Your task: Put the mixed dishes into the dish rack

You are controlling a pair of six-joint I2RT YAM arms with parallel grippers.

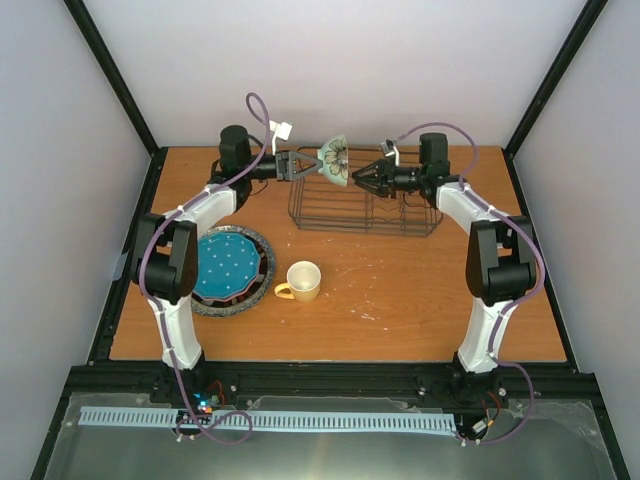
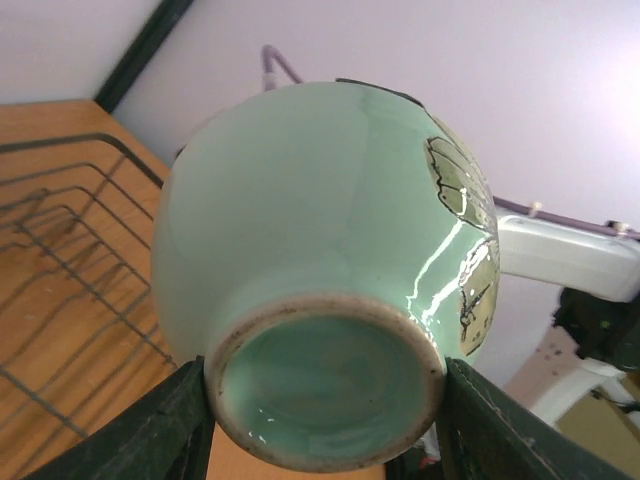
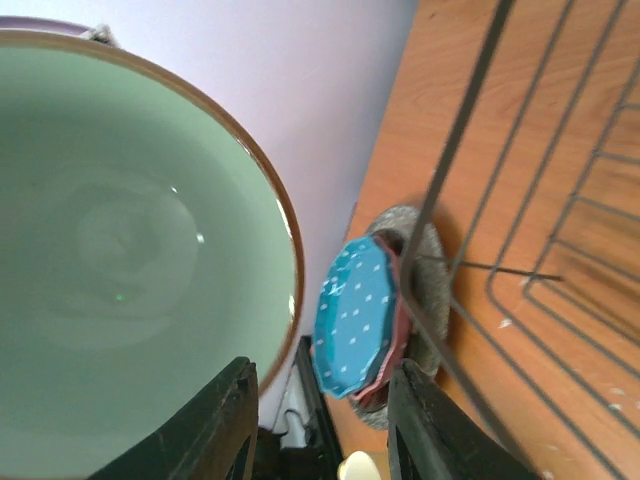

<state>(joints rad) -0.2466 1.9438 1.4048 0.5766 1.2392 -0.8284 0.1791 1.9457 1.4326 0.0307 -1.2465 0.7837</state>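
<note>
The bowl (image 1: 335, 158) hangs sideways above the rack, so the left gripper will tip downward, lower the bowl's rim onto the rack's empty end nearest the plates, and then release.
My left gripper (image 1: 300, 166) is shut on the foot ring of the pale green bowl (image 1: 335, 158), held tilted on its side above the left end of the black wire dish rack (image 1: 365, 215). The left wrist view shows the bowl's base (image 2: 325, 390) wedged between both fingers (image 2: 160, 430). The right gripper (image 1: 362, 175) hovers open over the rack, just right of the bowl's rim. In the right wrist view the bowl's inside (image 3: 120, 250) fills the left, and nothing sits between those jaws (image 3: 320, 400). The teal dotted plate (image 1: 230, 264) tops a stack on the grey speckled plate (image 1: 205, 303). The yellow mug (image 1: 302, 281) stands beside it.
In the right wrist view a pink plate (image 3: 385, 375) edge shows under the teal plate (image 3: 352, 315), with the grey plate (image 3: 430, 300) below. Rack wires (image 3: 560, 250) run close past the right fingers. Black frame posts border the wooden table (image 1: 400, 310).
</note>
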